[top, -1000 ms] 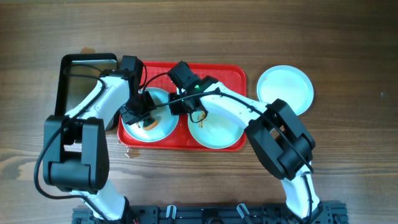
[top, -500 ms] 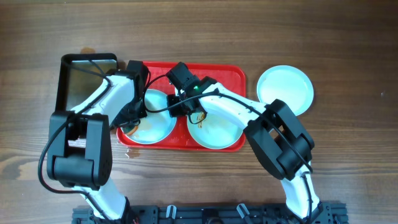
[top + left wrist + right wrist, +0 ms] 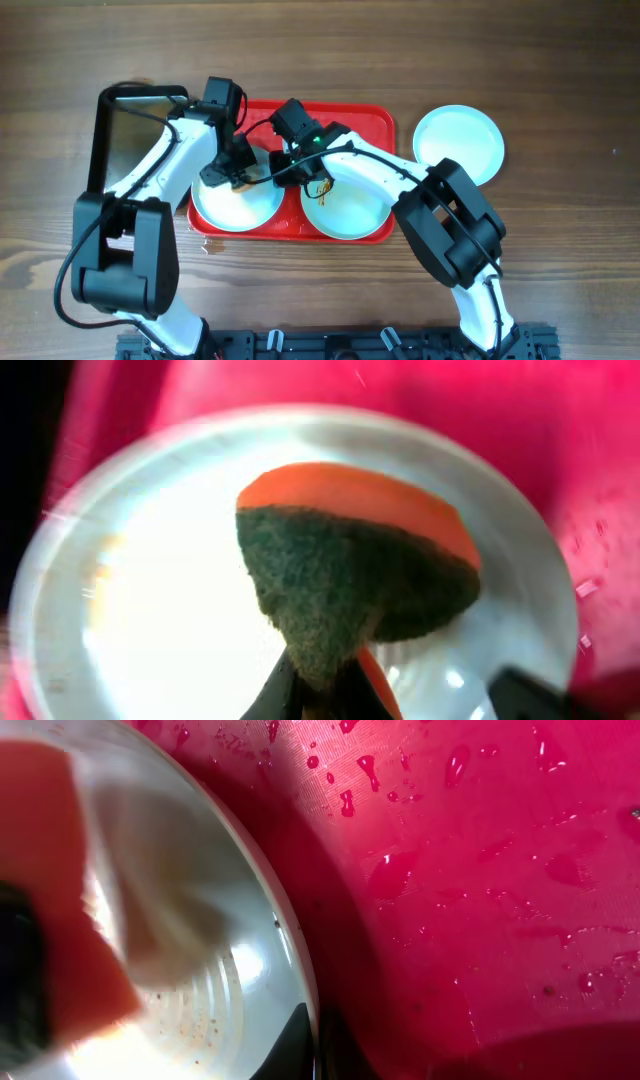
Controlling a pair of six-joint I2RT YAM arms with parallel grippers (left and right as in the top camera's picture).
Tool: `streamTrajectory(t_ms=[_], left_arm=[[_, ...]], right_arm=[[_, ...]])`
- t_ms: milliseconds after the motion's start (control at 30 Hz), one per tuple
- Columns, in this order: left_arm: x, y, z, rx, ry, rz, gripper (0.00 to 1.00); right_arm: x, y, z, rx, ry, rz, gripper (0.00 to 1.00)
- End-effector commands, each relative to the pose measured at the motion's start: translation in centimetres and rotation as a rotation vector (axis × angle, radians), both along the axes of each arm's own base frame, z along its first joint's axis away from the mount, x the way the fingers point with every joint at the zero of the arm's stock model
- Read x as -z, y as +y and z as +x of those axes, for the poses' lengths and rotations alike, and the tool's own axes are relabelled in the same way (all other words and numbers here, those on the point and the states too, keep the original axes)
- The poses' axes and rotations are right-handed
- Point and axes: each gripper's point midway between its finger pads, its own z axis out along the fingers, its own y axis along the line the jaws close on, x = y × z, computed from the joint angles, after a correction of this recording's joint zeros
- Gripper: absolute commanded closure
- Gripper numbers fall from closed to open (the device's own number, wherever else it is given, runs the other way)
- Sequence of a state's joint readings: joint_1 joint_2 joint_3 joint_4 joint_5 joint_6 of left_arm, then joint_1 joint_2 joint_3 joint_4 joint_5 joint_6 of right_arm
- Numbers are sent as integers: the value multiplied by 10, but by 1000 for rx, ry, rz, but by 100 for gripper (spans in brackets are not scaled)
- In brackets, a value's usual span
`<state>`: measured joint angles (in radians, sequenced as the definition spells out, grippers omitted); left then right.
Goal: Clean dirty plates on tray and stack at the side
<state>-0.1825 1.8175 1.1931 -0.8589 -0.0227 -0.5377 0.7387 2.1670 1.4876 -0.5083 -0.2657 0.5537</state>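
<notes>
The plate in my right gripper goes up, across and down onto the third plate (image 3: pixel 458 143) next and is released, since that lies to its right in the overhead view.
Two dirty plates lie on the red tray (image 3: pixel 362 114). The left plate (image 3: pixel 236 206) looks mostly white. The right plate (image 3: pixel 348 210) has a brown smear near its rim. A third plate (image 3: pixel 459 143) lies on the table to the right of the tray. My left gripper (image 3: pixel 235 166) is shut on an orange and green sponge (image 3: pixel 350 560) and holds it on the upper part of the left plate (image 3: pixel 150 610). My right gripper (image 3: pixel 310 1045) is shut on that plate's right rim (image 3: pixel 296 960). The sponge also shows blurred in the right wrist view (image 3: pixel 50 940).
A black shiny pan (image 3: pixel 140 128) stands left of the tray. The tray floor (image 3: pixel 480 870) is wet with drops. The two grippers work close together over the tray's left half.
My left gripper swept the sponge from the plate's middle out to its left edge, then up to its upper part. The right gripper has kept still on the rim.
</notes>
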Motion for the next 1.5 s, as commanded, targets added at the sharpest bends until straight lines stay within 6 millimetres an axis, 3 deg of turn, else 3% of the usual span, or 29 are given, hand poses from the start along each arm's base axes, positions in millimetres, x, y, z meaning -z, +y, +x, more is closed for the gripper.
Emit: streamTrajectory(t_ms=[0, 200, 267, 333, 400, 467, 533, 633, 800, 933, 1067, 1167, 1233, 1333, 1400, 1467], left_arm=[[16, -27, -15, 3, 56, -148, 96], [36, -33, -27, 6, 61, -187, 96], [46, -26, -34, 3, 65, -157, 96], [49, -3, -40, -7, 81, -28, 96], [45, 40, -53, -16, 119, 210, 96], [38, 68, -64, -26, 160, 343, 96], [32, 88, -68, -45, 176, 420, 96], [29, 102, -66, -96, 173, 437, 96], [-8, 105, -39, -150, 90, 421, 96], [-78, 96, -20, -241, -105, 333, 96], [-123, 84, -38, -250, -210, 225, 96], [-132, 72, -52, -238, -205, 152, 96], [-129, 60, -58, -225, -172, 83, 96], [-122, 48, -62, -213, -141, 15, 96], [-117, 45, -66, -177, -122, 7, 96], [-114, 45, -68, -156, -111, 12, 96]], right_arm=[[27, -8, -8, 7, 48, -48, 96], [27, -8, -8, 7, 48, -48, 96], [27, -8, -8, 7, 49, -49, 96], [28, -9, -9, 7, 52, -53, 96], [28, -9, -9, 7, 53, -53, 96], [28, -9, -8, 7, 51, -52, 96], [28, -8, -8, 7, 50, -51, 96], [28, -8, -8, 7, 49, -51, 96], [27, -8, -7, 19, 51, -47, 96], [24, -4, -4, 24, 38, -30, 96], [-12, 6, 8, 4, -41, 28, 96], [-59, 4, 27, 13, -181, 37, 96], [-87, -10, 40, 49, -296, -13, 96], [-139, -52, 62, 131, -513, -170, 96], [-183, -82, 68, 128, -671, -289, 96], [-201, -102, 71, 98, -754, -406, 96]])
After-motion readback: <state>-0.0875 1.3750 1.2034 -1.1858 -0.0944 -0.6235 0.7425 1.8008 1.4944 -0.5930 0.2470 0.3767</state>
